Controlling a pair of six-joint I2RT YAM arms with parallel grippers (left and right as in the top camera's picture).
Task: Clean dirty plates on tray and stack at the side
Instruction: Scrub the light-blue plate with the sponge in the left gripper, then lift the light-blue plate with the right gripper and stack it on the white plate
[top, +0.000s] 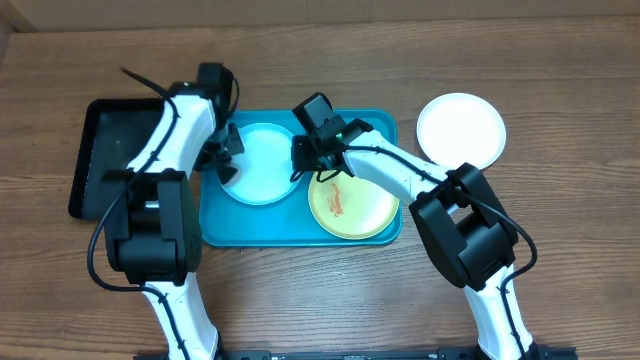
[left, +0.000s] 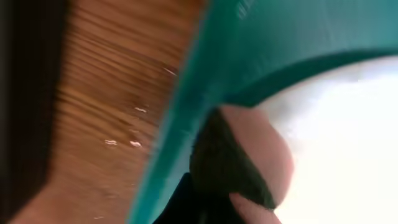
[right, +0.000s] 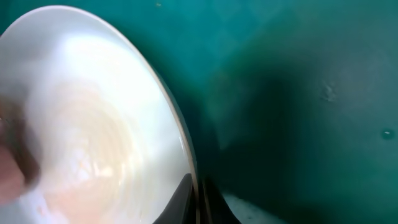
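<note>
The rim of the plate will go up and to the right in the overhead view with my right gripper. It will come down onto the white plate (top: 461, 130) for release, since that plate lies beside the tray.
The teal tray (top: 215, 225) holds a light blue plate (top: 262, 168) on its left and a yellow-green plate (top: 362, 212) with an orange-red smear on its right. A white plate (top: 461, 130) lies on the table to the right of the tray. My left gripper (top: 226, 155) is shut on a pink sponge with a dark green side (left: 249, 162), at the left rim of the light blue plate (left: 348, 137). My right gripper (top: 305, 160) is shut on that plate's right rim (right: 93, 124), one finger on each side (right: 196, 199).
A black tray (top: 110, 150) lies left of the teal tray, under the left arm. The teal tray's rim (left: 186, 106) and bare wood table (left: 112, 93) show beside the sponge. The tray floor (right: 298, 93) fills the right half of the right wrist view.
</note>
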